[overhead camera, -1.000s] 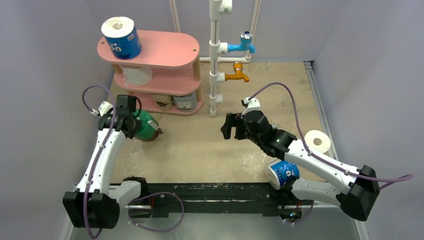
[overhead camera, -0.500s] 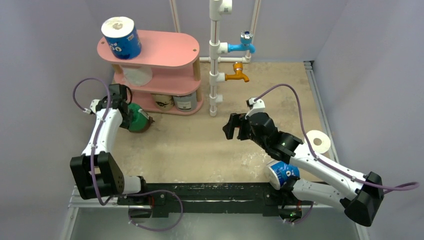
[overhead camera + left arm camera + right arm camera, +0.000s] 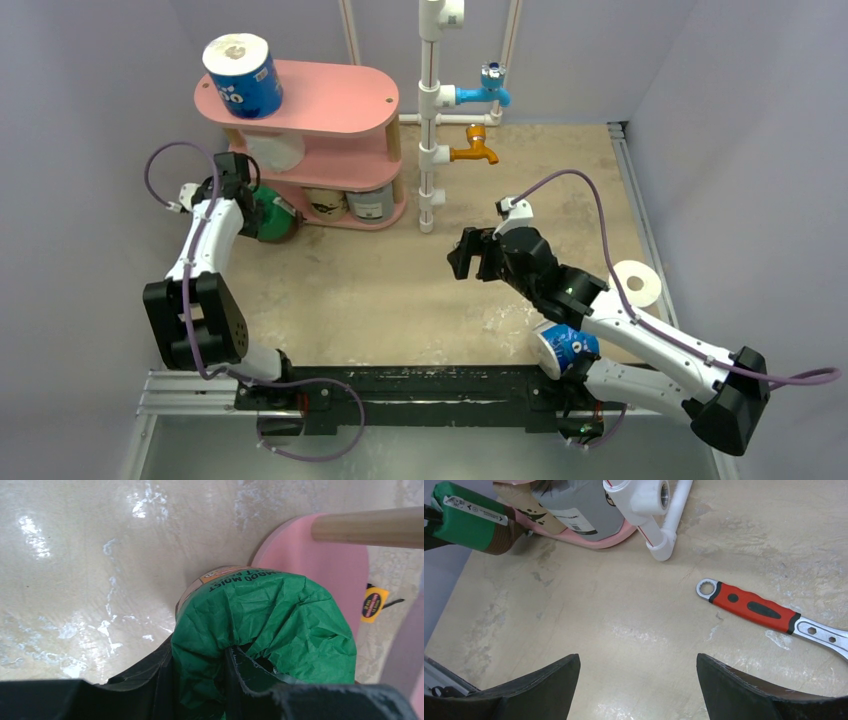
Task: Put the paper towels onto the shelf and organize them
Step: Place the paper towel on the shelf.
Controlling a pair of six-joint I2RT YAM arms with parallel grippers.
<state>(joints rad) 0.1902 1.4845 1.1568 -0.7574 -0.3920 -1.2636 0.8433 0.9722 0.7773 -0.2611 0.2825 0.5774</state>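
I should next use my left gripper to carry the green-wrapped roll away from my base, toward the brown roll and onto the shelf's bottom board (image 3: 324,566).
My left gripper (image 3: 254,212) is shut on a green-wrapped paper towel roll (image 3: 273,221), holding it at the left end of the pink shelf (image 3: 330,100), beside its bottom board. In the left wrist view the green roll (image 3: 270,615) fills the space between my fingers, close to the pink board (image 3: 320,570). The shelf carries a blue roll (image 3: 242,75) on top, a white roll (image 3: 272,150) in the middle, and a brown roll (image 3: 325,203) and a grey roll (image 3: 370,202) at the bottom. My right gripper (image 3: 462,254) is open and empty over the table.
A bare white roll (image 3: 637,283) and a blue roll (image 3: 565,347) lie at the right, near my right arm. A white pipe frame (image 3: 430,120) with blue and orange taps stands right of the shelf. A red-handled wrench (image 3: 754,605) lies on the table.
My left gripper has carried the green roll away from the table's middle left, back toward the left end of the shelf's bottom tier. My right arm has barely shifted.
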